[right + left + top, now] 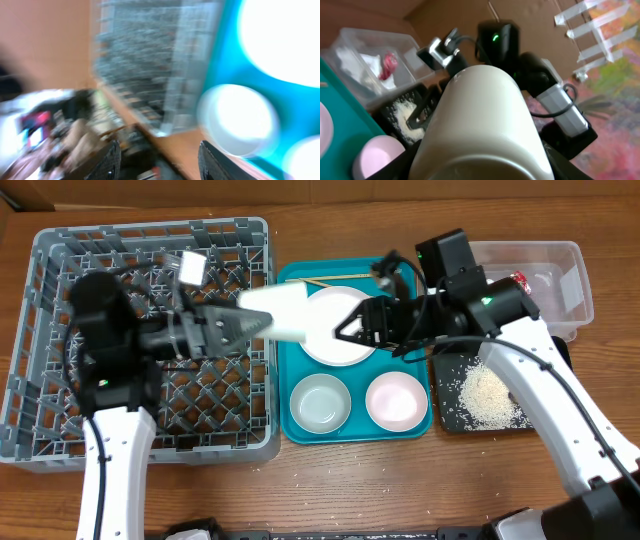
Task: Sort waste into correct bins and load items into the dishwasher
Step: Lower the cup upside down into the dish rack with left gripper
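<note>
The rack's empty near corner (243, 424) by the teal tray (285, 360) lies below and back, so next I need to tilt my left gripper down, lower the cup there and release it.
My left gripper (238, 326) is shut on the small white cup (278, 314) and holds it on its side in the air over the grey dish rack's (60, 260) right edge. The cup fills the left wrist view (485, 115). My right gripper (347, 328) is open and empty above the round plate (335, 345); its fingers (162, 162) frame a blurred view. Two bowls (320, 402) (396, 400) and the chopsticks (335, 278) lie on the teal tray (285, 360). The clear tub (570, 260) holds the red wrapper (520, 280) and the white napkin (367, 62). Rice grains (488, 392) lie in the black tray (445, 418).
The rack stands at the left, the teal tray in the middle, the black tray and clear tub at the right. The right arm (500, 40) reaches across the teal tray, close to the cup. In the right wrist view a bowl (237, 120) and the rack (150, 55) show blurred.
</note>
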`<state>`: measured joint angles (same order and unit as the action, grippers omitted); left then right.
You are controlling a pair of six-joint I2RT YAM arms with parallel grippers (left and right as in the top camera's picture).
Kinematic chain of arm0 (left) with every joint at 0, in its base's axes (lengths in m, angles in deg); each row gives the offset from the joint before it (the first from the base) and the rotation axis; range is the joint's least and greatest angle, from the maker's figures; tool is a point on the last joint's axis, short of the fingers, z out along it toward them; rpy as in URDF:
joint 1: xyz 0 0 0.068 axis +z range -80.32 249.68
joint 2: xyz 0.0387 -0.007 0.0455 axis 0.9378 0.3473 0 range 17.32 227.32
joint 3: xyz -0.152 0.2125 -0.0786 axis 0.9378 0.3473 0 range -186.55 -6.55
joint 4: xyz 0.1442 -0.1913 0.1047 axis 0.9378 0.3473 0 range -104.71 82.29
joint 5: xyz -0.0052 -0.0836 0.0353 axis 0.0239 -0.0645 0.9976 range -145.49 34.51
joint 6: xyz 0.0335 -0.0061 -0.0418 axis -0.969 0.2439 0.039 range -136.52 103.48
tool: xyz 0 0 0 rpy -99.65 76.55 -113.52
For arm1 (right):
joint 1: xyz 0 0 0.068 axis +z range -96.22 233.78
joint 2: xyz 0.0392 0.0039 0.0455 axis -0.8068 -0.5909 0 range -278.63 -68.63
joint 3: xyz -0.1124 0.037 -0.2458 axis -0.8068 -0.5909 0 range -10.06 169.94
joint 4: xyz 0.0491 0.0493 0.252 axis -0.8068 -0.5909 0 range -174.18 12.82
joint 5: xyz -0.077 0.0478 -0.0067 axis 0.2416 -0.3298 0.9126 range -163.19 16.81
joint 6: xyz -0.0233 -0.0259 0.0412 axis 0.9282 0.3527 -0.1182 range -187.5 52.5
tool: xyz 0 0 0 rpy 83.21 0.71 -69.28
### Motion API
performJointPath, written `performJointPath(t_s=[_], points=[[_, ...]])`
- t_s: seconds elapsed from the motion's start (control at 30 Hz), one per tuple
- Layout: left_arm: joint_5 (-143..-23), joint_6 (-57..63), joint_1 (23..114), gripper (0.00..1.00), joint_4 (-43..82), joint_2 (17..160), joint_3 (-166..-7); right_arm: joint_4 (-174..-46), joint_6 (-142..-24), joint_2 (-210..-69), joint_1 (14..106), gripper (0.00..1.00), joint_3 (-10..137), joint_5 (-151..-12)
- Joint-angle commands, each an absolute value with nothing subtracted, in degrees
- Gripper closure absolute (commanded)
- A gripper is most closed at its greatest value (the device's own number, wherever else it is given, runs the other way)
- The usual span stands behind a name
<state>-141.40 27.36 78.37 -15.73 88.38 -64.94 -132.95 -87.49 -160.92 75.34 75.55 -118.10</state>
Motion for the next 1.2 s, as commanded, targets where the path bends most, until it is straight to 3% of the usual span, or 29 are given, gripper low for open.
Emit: performJointPath(t_s=[0.0,0.43,0.53,0.63,0.8,1.03,1.17], points=[[-139.34,37.1,82.04,0.93,-19.03,86.55,-66.36,-135.92,-84.5,-161.86,73.11,0.47,74.65,-104.89],[-127.49,35.51,84.03,0.96,-12.52,81.48,-67.83,-140.3,-82.25,-161.57,72.13,0.43,74.78,-98.67],[-119.49,25.59,83.88,0.96,3.85,81.26,-71.78,-140.36,-82.2,-161.57,72.13,0.43,74.78,-98.64],[-102.42,13.13,82.7,0.96,27.22,81.35,-79.43,-140.36,-82.2,-161.57,72.15,0.43,74.78,-98.32],[-80.46,4.28,76.79,0.95,51.2,81.32,-93.05,-140.54,-82.22,-161.57,72.13,0.41,74.78,-96.5],[-62.67,6.31,68.01,0.94,69.73,81.91,-96.74,-140.62,-82.22,-161.57,72.13,0.38,74.78,-96.15],[-59.45,8.41,65.04,0.96,71.94,83.2,-92.35,-140.86,-82.22,-161.57,72.13,0.35,74.76,-96.13]])
